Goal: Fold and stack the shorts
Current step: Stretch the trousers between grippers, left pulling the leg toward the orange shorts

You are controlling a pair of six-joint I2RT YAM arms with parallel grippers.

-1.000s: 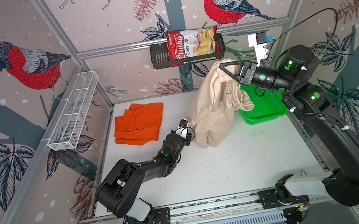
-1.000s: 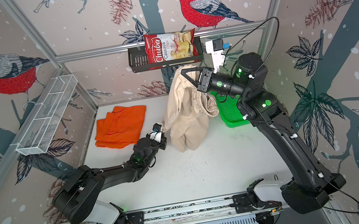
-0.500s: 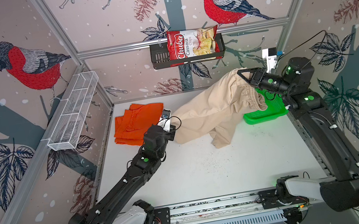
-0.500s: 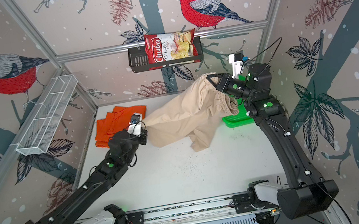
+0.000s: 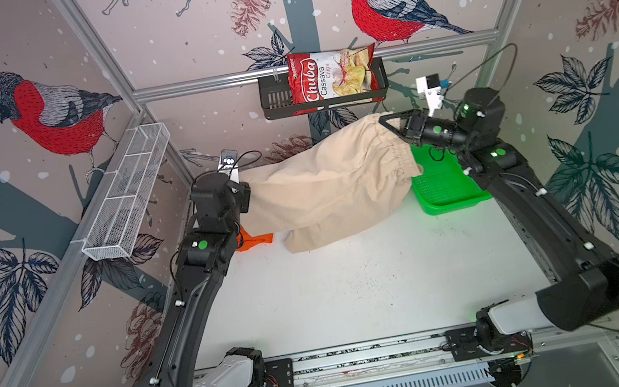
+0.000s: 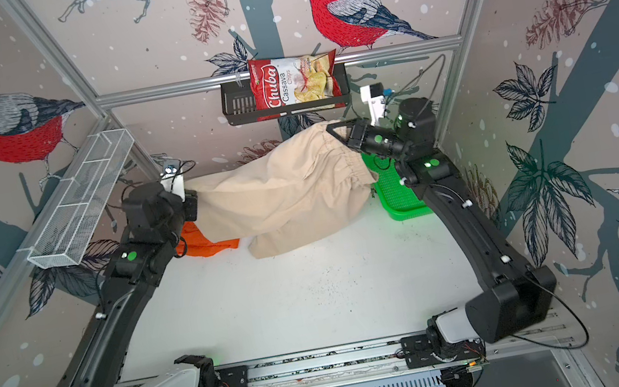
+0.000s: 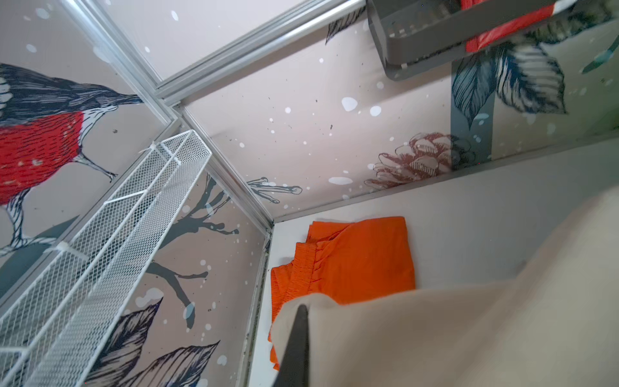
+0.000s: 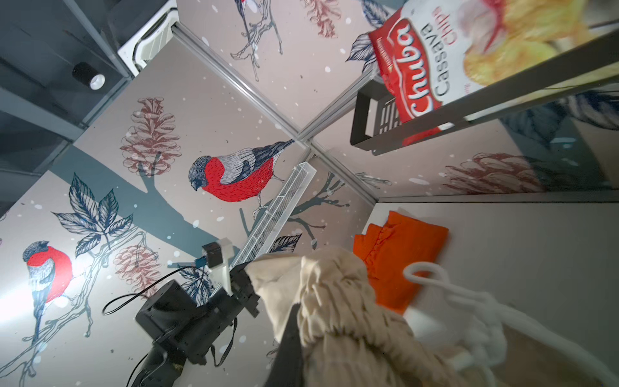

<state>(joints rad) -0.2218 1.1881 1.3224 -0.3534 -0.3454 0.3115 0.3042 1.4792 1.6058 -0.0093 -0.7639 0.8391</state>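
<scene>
I should next pull the beige shorts' leg end in my left gripper back and down onto the table's bare near part and release it, as the orange shorts (image 7: pixel 361 261) fill the table's back corner.
The beige shorts (image 5: pixel 324 188) (image 6: pixel 278 195) hang stretched in the air across the back of the table. My right gripper (image 5: pixel 383 122) (image 6: pixel 329 128) is shut on their gathered waistband (image 8: pixel 335 301), where a white drawstring (image 8: pixel 445 284) dangles. My left gripper (image 5: pixel 244 194) (image 6: pixel 192 204) is shut on the leg end (image 7: pixel 452 328); one dark finger (image 7: pixel 296 345) presses into the cloth. The orange shorts (image 7: pixel 361 261) (image 8: pixel 402 254) lie folded in the back left corner. In both top views only their edge (image 5: pixel 258 239) (image 6: pixel 210 244) shows under the beige cloth.
A green mesh basket (image 5: pixel 445 185) (image 6: pixel 396 193) stands at the back right, under my right wrist. A black shelf with a chips bag (image 5: pixel 324 82) hangs on the back wall. A white wire shelf (image 5: pixel 127 194) sticks out from the left wall.
My left gripper has risen and moved back and left with the leg end. The beige shorts went from a hanging bundle to a stretched span over the orange pair. The right gripper moved down and to the side.
</scene>
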